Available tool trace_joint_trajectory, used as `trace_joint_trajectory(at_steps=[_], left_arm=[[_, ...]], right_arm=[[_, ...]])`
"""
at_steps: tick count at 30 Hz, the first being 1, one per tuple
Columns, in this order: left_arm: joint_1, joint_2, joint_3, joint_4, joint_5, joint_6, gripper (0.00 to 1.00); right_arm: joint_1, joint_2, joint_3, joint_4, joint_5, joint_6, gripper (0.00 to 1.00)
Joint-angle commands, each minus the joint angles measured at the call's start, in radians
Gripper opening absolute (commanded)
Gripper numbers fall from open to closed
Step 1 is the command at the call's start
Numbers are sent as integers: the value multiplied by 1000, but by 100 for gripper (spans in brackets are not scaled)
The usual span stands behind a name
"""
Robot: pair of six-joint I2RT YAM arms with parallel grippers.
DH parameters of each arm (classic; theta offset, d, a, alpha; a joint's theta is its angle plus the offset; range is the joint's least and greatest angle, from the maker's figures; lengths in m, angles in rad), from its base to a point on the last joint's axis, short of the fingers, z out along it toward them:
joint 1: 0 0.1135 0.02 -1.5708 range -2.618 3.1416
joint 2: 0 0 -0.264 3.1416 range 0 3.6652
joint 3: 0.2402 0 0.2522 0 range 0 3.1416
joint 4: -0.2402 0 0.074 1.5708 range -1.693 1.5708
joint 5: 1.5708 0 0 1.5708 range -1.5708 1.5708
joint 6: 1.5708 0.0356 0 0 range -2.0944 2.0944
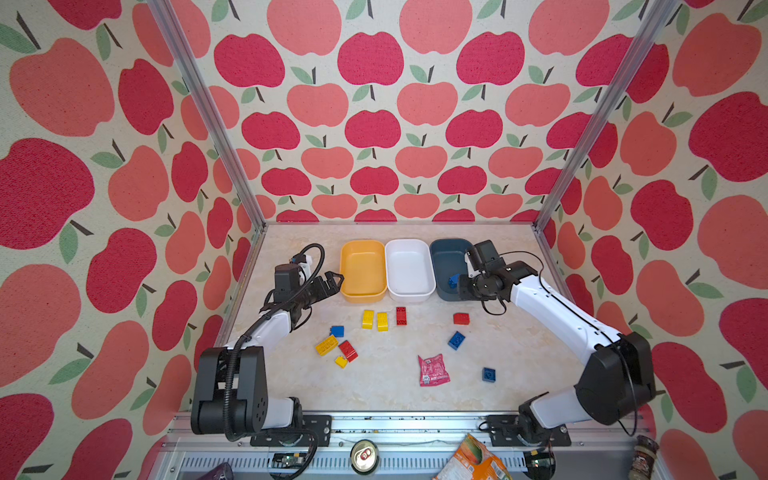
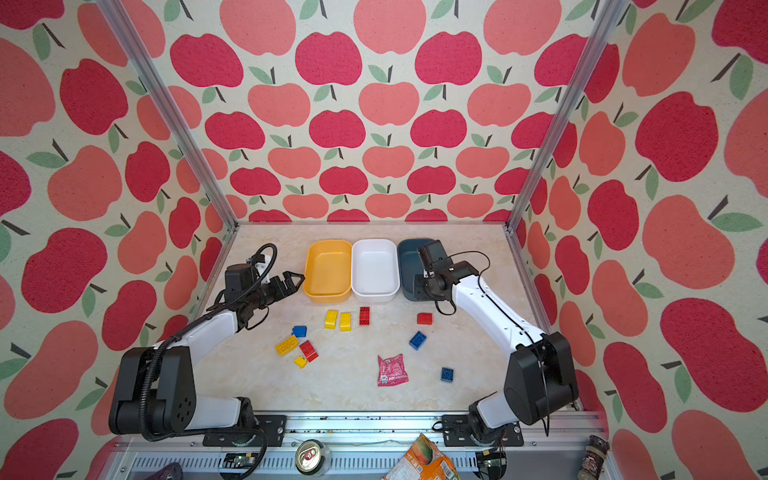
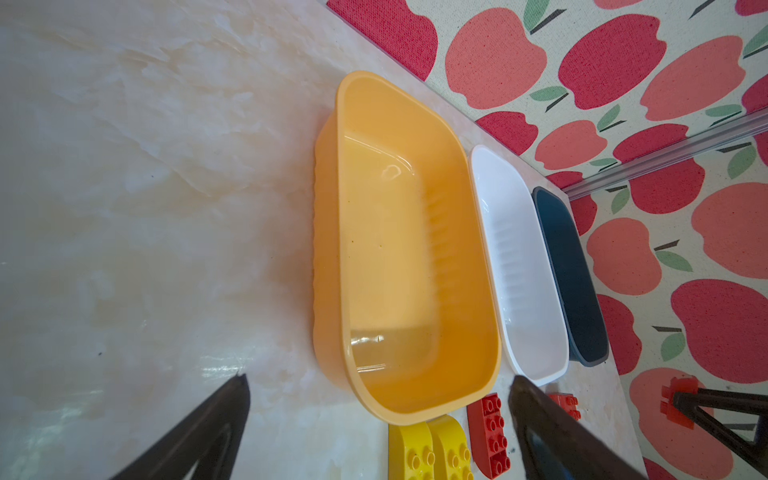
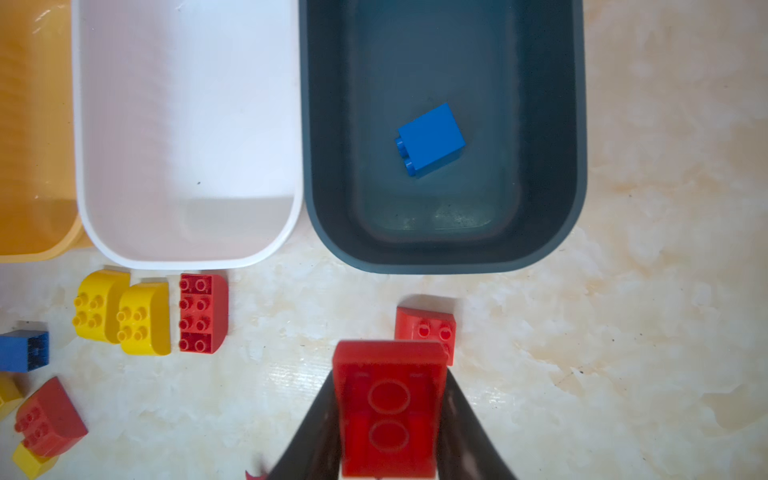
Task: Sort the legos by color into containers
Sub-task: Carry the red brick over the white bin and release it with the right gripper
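Note:
The red lego goes outward toward the white bin and down for my right gripper to release next. The empty white container (image 1: 412, 280) (image 4: 196, 156) lies outward and below that gripper.
Three containers stand in a row at the back: yellow-orange (image 1: 363, 270), white (image 1: 409, 270) and dark blue-grey (image 1: 444, 259). One blue lego (image 4: 430, 139) lies in the dark one. My right gripper (image 4: 390, 374) is shut on a red lego (image 4: 388, 415), held above the table just in front of the dark bin. My left gripper (image 1: 332, 282) hangs open and empty beside the yellow bin (image 3: 415, 249). Loose legos lie on the table: two yellow (image 1: 368, 319), red (image 1: 401, 316), red (image 1: 461, 318), blue (image 1: 456, 340), blue (image 1: 488, 374), and a mixed cluster (image 1: 348, 351) at the left.
A crinkled pink snack packet (image 1: 433, 370) lies front of centre. Apple-patterned walls enclose the table on three sides. A drinks can (image 1: 364, 456) and an orange bag (image 1: 473, 461) sit below the front rail.

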Motion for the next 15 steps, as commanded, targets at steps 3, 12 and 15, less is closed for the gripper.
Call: trace_joint_trajectory(at_steps=[3, 12, 15], left_arm=[[6, -36, -28, -9, -7, -14, 99], [6, -96, -51, -59, -27, -11, 99], [5, -113, -59, -71, -29, -11, 99]], right_arm=[[64, 117, 116, 18, -14, -10, 27], [131, 360, 370, 28, -44, -70, 27], [142, 438, 436, 25, -54, -85, 27]])
